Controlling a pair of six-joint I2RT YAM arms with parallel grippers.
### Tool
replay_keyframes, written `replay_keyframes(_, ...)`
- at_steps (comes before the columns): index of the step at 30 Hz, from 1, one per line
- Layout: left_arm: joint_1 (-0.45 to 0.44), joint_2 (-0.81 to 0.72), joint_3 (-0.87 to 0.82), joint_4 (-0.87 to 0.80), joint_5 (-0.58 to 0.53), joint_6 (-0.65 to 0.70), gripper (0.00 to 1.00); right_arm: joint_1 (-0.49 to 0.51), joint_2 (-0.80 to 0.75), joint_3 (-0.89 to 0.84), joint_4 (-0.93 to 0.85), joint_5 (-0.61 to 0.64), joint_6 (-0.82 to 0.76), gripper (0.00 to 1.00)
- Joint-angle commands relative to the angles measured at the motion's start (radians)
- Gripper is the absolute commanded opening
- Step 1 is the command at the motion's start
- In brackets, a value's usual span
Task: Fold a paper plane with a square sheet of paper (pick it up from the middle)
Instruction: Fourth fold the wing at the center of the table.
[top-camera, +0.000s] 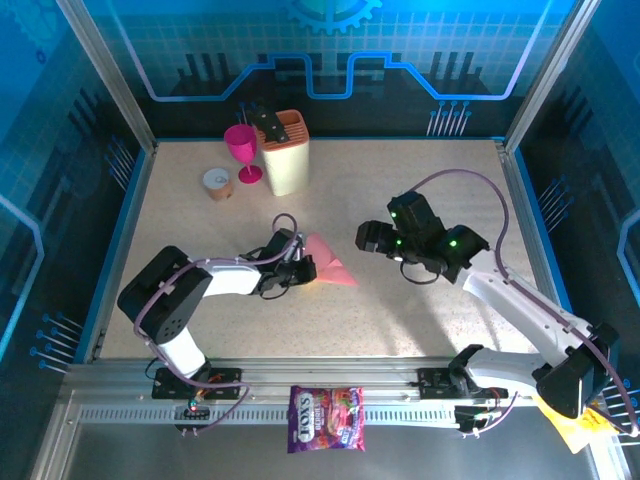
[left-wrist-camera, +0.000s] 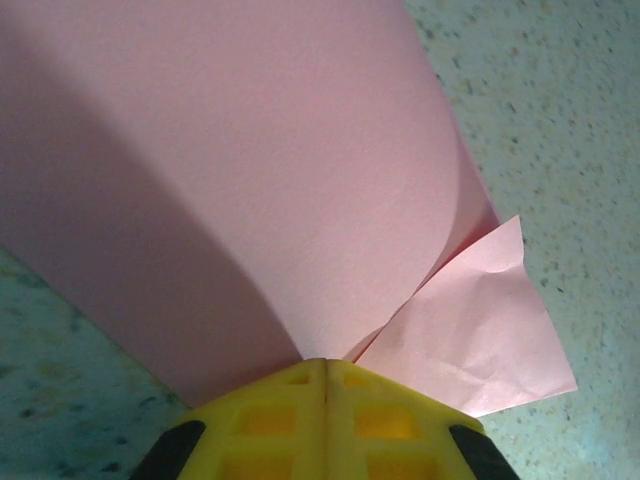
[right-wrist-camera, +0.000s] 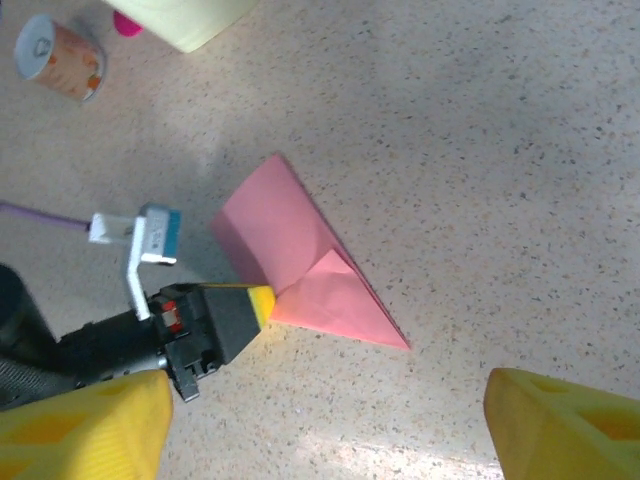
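The paper is already folded into a pointed wedge, so the robot's left gripper will rise a little from the wedge's near edge and open.
The square sheet of paper (top-camera: 328, 262) is pink and lies mid-table, folded over into a pointed wedge with a triangular flap near its tip (right-wrist-camera: 340, 300). This is the shape the paper plane has at this moment. My left gripper (top-camera: 300, 268) is shut on the wedge's near edge. Its yellow fingers (left-wrist-camera: 325, 400) are pressed together with the paper (left-wrist-camera: 250, 170) curving up from between them. My right gripper (top-camera: 372, 240) hovers just right of the paper and is open. Its yellow fingertips (right-wrist-camera: 80, 430) stand wide apart with only bare table between them.
A beige knife block (top-camera: 285, 150), a magenta goblet (top-camera: 242, 148) and a small can (top-camera: 218, 183) stand at the back left. A purple candy bag (top-camera: 326, 418) lies on the front rail. A yellow wrapper (top-camera: 580, 425) sits by the right arm's base.
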Motion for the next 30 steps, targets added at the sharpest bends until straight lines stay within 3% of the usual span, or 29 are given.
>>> replay_keyframes(1, -0.018, 0.026, 0.006, -0.058, 0.073, 0.057, 0.00, -0.023, 0.015, 0.046, -0.079, -0.055, -0.051, 0.88)
replay_keyframes(5, -0.019, -0.053, 0.030, -0.113, 0.065, 0.053, 0.01, -0.028, 0.020, 0.026, -0.042, -0.100, -0.068, 0.95)
replay_keyframes(9, -0.019, -0.165, 0.078, -0.217, 0.044, 0.056, 0.12, -0.031, 0.034, 0.021, -0.041, -0.097, -0.060, 0.99)
replay_keyframes(18, -0.017, -0.340, 0.154, -0.374, 0.014, -0.009, 0.61, -0.048, 0.022, -0.067, 0.016, -0.037, -0.027, 0.99)
replay_keyframes(24, -0.015, -0.362, 0.155, -0.418, 0.025, -0.092, 0.96, -0.066, 0.063, -0.134, 0.121, -0.103, -0.059, 0.99)
replay_keyframes(28, -0.013, -0.351, 0.110, -0.394, 0.008, -0.190, 1.00, -0.045, 0.159, -0.114, 0.094, -0.118, -0.143, 0.99)
replay_keyframes(30, -0.017, -0.349, 0.066, -0.361, -0.017, -0.258, 1.00, -0.040, 0.209, -0.113, 0.089, -0.141, -0.176, 0.92)
